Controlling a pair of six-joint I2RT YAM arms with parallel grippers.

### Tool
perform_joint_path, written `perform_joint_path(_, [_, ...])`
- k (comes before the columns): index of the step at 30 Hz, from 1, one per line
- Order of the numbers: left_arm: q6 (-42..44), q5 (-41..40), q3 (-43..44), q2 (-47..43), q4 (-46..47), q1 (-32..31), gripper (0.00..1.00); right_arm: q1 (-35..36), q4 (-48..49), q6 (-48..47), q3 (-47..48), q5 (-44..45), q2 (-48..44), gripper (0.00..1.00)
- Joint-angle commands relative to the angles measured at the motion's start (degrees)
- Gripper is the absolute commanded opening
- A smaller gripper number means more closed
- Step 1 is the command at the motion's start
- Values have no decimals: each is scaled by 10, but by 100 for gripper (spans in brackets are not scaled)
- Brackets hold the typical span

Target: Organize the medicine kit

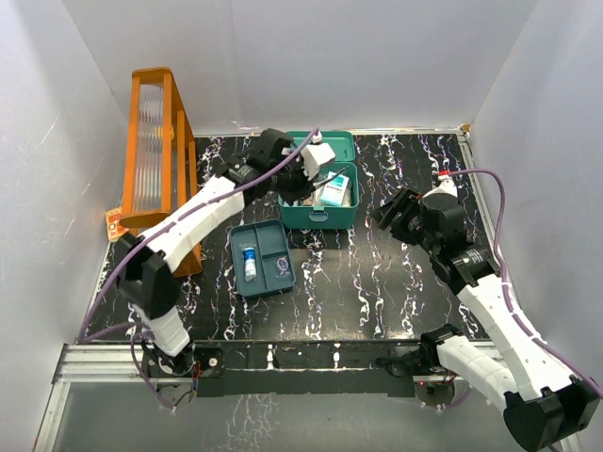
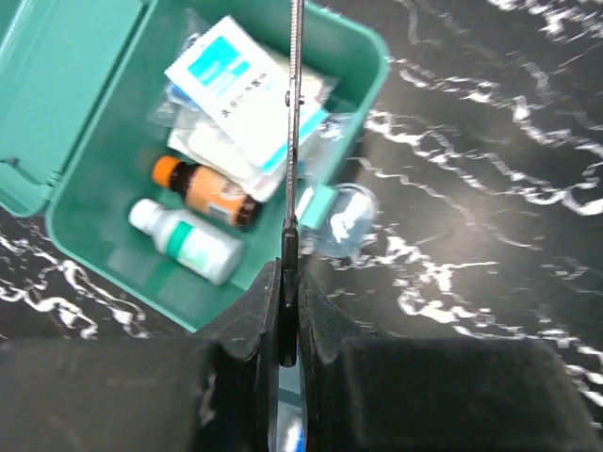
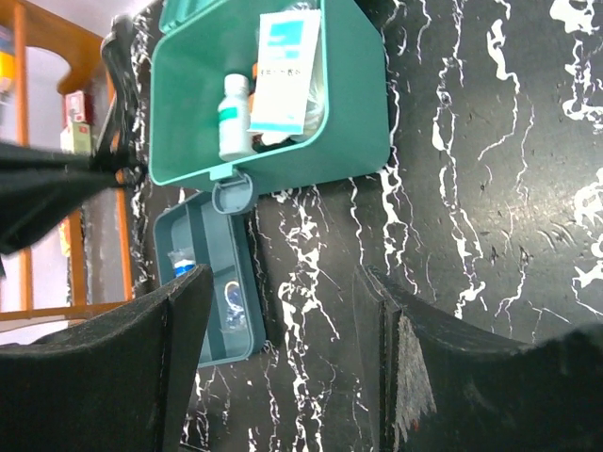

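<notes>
My left gripper will lower the thin metal tool into the medicine kit, turned in line with the kit's front side, where its empty bottom shows (image 2: 143, 252) beside the bottles.
The medicine kit (image 1: 316, 224) is a teal-green box standing open at the back centre, lid (image 1: 330, 143) folded back. Inside it lie a white bottle with a green label (image 2: 188, 243), a brown bottle with an orange cap (image 2: 209, 191), a white-and-blue carton (image 2: 236, 85) and sachets. My left gripper (image 2: 290, 282) is shut on a thin metal tool (image 2: 295, 113), seen edge-on, and holds it over the kit's front right part; this gripper also shows in the top view (image 1: 300, 174). My right gripper (image 3: 283, 292) is open and empty, to the right of the kit (image 3: 349, 122).
A flat blue-teal divided tray (image 1: 273, 247) lies in front of the kit, holding a small vial (image 1: 250, 262) and a small packet. A tall orange rack (image 1: 155, 141) stands at the back left. White walls close in the black marbled table (image 1: 377, 282).
</notes>
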Motion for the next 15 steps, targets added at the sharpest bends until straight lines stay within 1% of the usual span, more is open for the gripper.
perform_joint_path(1, [162, 34, 111, 87, -120, 30, 0, -1, 3, -1, 36, 18, 12, 59])
perform_joint_path(4, [220, -2, 191, 166, -193, 32, 0, -1, -9, 5, 51, 24, 24, 59])
perform_joint_path(7, [252, -19, 225, 204, -215, 38, 0, -1, -15, 1, 61, 20, 39, 59])
perform_joint_path(9, [267, 0, 235, 212, -217, 42, 0, -1, -20, -4, 65, 19, 50, 59])
perform_joint_path(12, [308, 43, 254, 222, -252, 43, 0, -1, -27, -11, 79, 8, 67, 59])
perform_joint_path(15, [343, 34, 261, 230, -255, 44, 0, -1, -30, -18, 88, -5, 80, 58])
